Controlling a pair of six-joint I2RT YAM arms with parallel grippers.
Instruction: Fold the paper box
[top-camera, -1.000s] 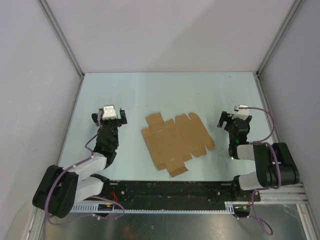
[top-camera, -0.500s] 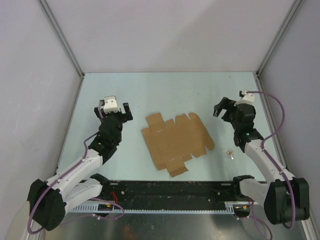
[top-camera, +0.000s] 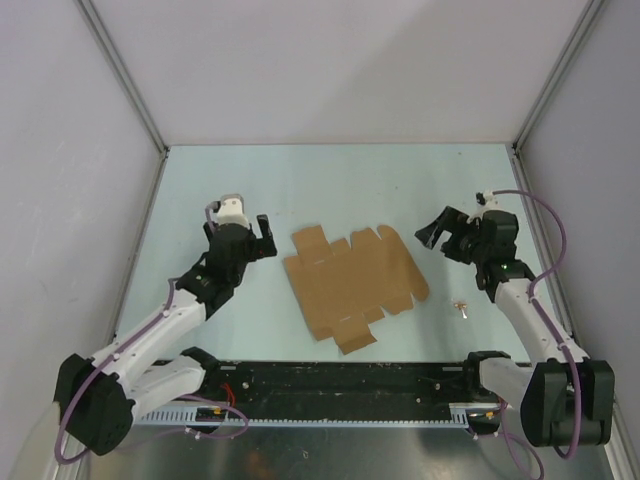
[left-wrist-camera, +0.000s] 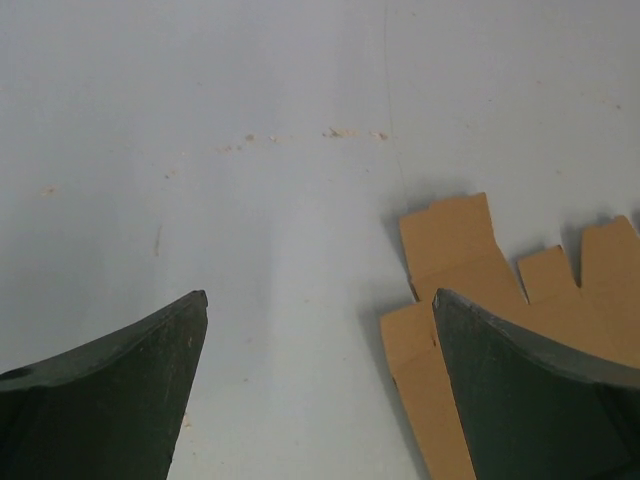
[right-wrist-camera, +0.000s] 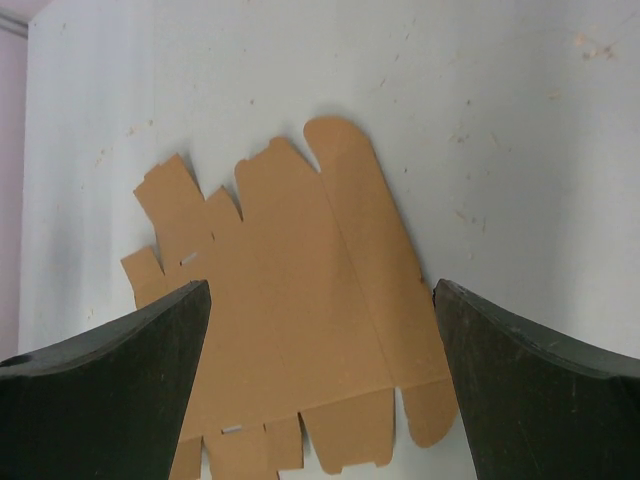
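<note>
I will next lower my left gripper back and to the right in the top view onto the sheet's long edge (top-camera: 299, 298) (left-wrist-camera: 410, 420), since its open fingers are apart from that edge.
The paper box (top-camera: 352, 283) lies as a flat brown die-cut sheet with tabs and flaps in the middle of the table. My left gripper (top-camera: 262, 236) is open and empty just left of the sheet's far left corner, apart from it. In the left wrist view (left-wrist-camera: 320, 300) the sheet's corner tabs (left-wrist-camera: 455, 240) show by the right finger. My right gripper (top-camera: 438, 236) is open and empty just right of the sheet's far right flap. In the right wrist view (right-wrist-camera: 322, 290) most of the sheet (right-wrist-camera: 290, 300) lies between and beyond my fingers.
The pale blue table (top-camera: 340, 185) is walled by grey panels on three sides. A small reddish bit (top-camera: 462, 305) lies on the table right of the sheet. A black rail (top-camera: 340, 380) runs along the near edge between the arm bases.
Both arms have reached out and swung inward toward the sheet. The left gripper moved right, the right gripper moved left. The sheet has not moved.
</note>
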